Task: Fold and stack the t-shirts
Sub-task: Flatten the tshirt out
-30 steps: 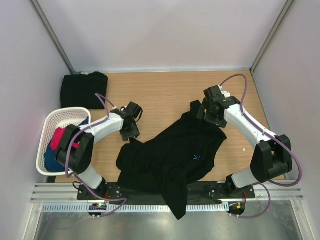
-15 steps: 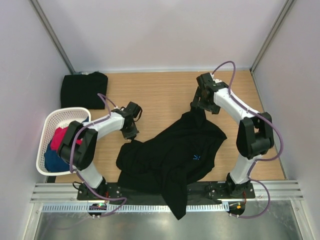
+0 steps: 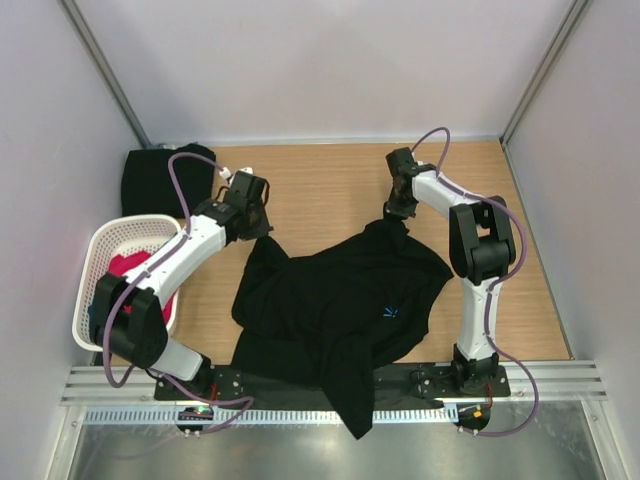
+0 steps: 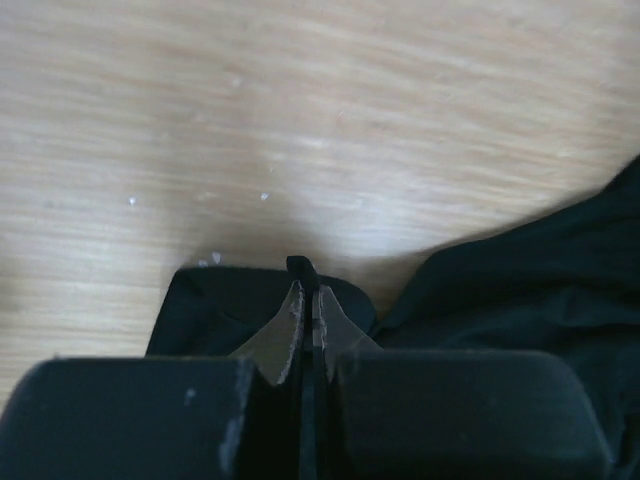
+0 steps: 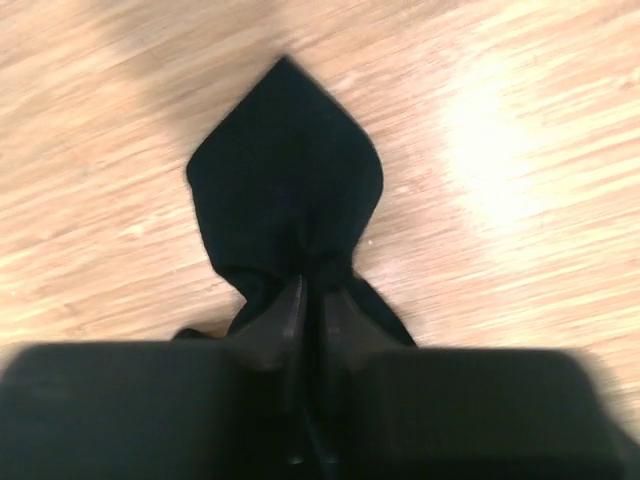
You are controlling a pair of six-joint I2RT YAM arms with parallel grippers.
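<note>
The shirt's edge between both grippers sags, so my right gripper will raise the shirt's pinched corner, carry it back and down onto the shirt's middle (image 3: 364, 274) and release it.
A crumpled black t-shirt (image 3: 340, 310) lies across the middle of the wooden table, its lower end hanging over the near rail. My left gripper (image 3: 260, 232) is shut on its left upper corner; the left wrist view shows a fold of black cloth (image 4: 250, 300) pinched in that gripper (image 4: 308, 298). My right gripper (image 3: 396, 214) is shut on the shirt's far right corner, whose pointed tip (image 5: 285, 170) sticks out past the gripper (image 5: 312, 300) in the right wrist view. A second black t-shirt (image 3: 160, 182) lies folded at the back left.
A white mesh basket (image 3: 130, 222) stands at the left edge with a red-pink garment (image 3: 118, 266) inside, partly behind my left arm. A metal rail (image 3: 560, 385) runs along the near edge. Walls close in the back and both sides.
The right gripper has shut on the shirt's far corner. The left gripper closed on the left corner and drew it toward the back, stretching that edge of the shirt.
</note>
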